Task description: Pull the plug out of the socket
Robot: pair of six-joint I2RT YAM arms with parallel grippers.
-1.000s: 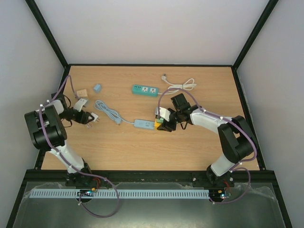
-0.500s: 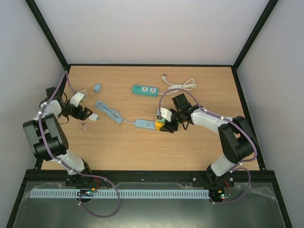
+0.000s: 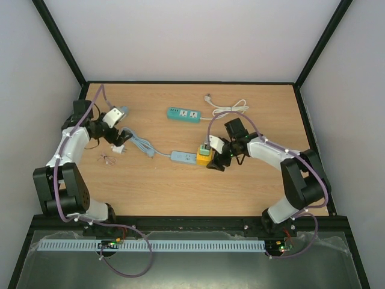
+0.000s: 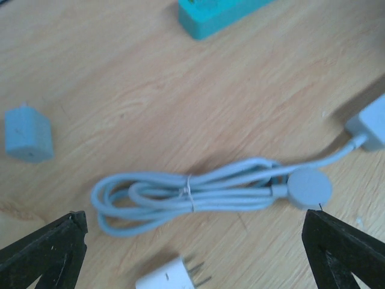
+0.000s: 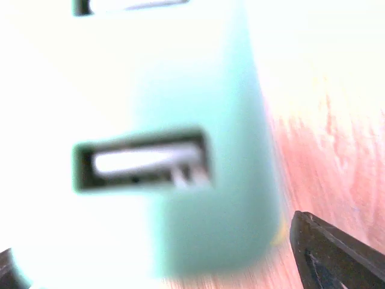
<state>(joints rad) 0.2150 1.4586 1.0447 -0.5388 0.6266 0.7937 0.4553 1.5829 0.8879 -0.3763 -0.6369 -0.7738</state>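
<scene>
The mint-green plug stands beyond the coil, so my left gripper will next move along the socket strip toward the right in the top view to close on the plug.
A pale blue socket strip (image 3: 179,157) lies mid-table, with a yellow block (image 3: 203,160) at its right end. A mint-green and white plug (image 3: 205,149) stands on that block. My right gripper (image 3: 213,159) is open just right of the plug. In the right wrist view the blurred plug (image 5: 198,180) with its USB slot fills the space between my fingers, and a small gap shows before the right fingertip (image 5: 337,253). My left gripper (image 3: 118,137) is open and empty above the strip's coiled blue cable (image 4: 192,192).
A white charger (image 4: 171,277) lies just near of the coil (image 3: 137,142). A small blue adapter (image 3: 123,111) sits far left, and a teal power strip (image 3: 183,114) and a white cable (image 3: 231,109) lie at the back. Thin wire bits (image 3: 107,158) lie near the left arm.
My left gripper let go of the white charger and moved toward the far side and right, over the coiled cable. My right gripper slid right off the plug, which now shows.
</scene>
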